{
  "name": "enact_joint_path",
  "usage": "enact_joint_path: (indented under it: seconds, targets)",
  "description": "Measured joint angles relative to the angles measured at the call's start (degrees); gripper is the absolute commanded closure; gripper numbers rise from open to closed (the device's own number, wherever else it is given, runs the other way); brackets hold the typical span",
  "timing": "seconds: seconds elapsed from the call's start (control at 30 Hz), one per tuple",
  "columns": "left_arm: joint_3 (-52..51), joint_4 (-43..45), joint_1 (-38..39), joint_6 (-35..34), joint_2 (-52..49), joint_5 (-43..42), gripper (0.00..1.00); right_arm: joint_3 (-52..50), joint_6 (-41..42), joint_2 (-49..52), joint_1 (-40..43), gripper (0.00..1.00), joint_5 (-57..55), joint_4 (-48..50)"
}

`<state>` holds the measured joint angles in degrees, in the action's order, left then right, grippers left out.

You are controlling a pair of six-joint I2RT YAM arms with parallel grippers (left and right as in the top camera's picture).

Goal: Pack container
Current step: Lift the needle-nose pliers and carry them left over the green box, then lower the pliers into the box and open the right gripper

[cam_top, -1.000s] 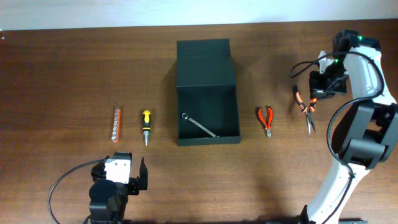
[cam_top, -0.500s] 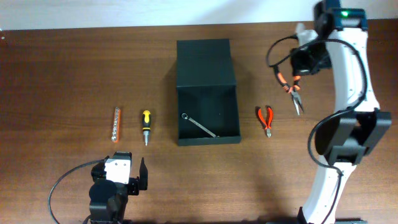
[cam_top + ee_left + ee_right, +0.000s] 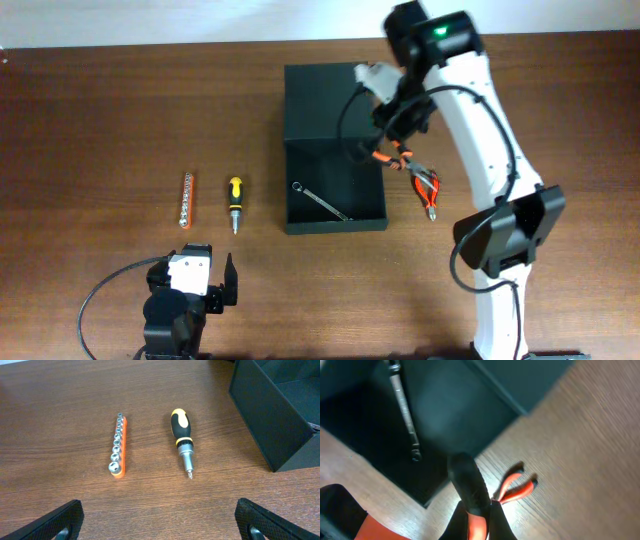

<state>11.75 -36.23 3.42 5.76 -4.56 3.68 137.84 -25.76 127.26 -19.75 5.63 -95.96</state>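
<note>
Next, my right gripper shifts to the left in the overhead view, goes down and lets go of the orange-and-black pliers in the box (image 3: 434,402) with one handle across the wrench.
The container (image 3: 333,110) is a dark green-black box, lid flap open towards the back; it also shows in the right wrist view (image 3: 465,400) and the left wrist view (image 3: 272,420). A silver wrench (image 3: 322,200) lies inside it (image 3: 404,407). My right gripper (image 3: 395,150) hangs over the box's right wall, shut on orange-and-black pliers (image 3: 470,485). Red pliers (image 3: 429,193) lie on the table right of the box (image 3: 516,488). My left gripper (image 3: 215,285) is open and empty near the front edge (image 3: 160,527).
A yellow-and-black screwdriver (image 3: 235,203) and an orange socket rail (image 3: 187,200) lie left of the box; both show in the left wrist view, screwdriver (image 3: 182,440) and rail (image 3: 119,446). The right arm's cable loops over the box's right side.
My right arm has swung left from the table's far right edge to the box's right wall, carrying the orange-and-black pliers. The left arm has not moved.
</note>
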Motion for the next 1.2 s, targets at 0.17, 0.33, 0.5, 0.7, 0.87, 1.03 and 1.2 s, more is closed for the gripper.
enact_joint_path:
  seconds: [0.17,0.33,0.5,0.7,0.87,1.03,1.2]
  targets:
    - [0.0,0.0,0.0,0.0,0.0,0.0,0.01,0.0,-1.5,0.0,-5.2,0.96,-1.1,0.0]
    - [0.0,0.0,0.0,0.0,0.0,0.0,0.01,0.0,-1.8,0.0,-8.7,0.96,-1.7,2.3]
    - [0.0,0.0,0.0,0.0,0.0,0.0,0.01,0.0,-3.5,0.0,-11.5,0.96,-1.9,3.4]
    - [0.0,0.0,0.0,0.0,0.0,0.0,0.01,0.0,-5.9,0.0,-12.3,0.96,-1.9,5.9]
    - [0.0,0.0,0.0,0.0,0.0,0.0,0.01,0.0,-7.0,0.0,-12.3,0.96,-1.7,7.4]
    - [0.0,0.0,0.0,0.0,0.0,0.0,0.01,-0.8,-7.3,0.0,-12.3,0.96,-0.8,9.7]
    - [0.0,0.0,0.0,0.0,0.0,0.0,0.01,-5.5,-7.4,0.0,-12.3,0.96,-0.2,11.4]
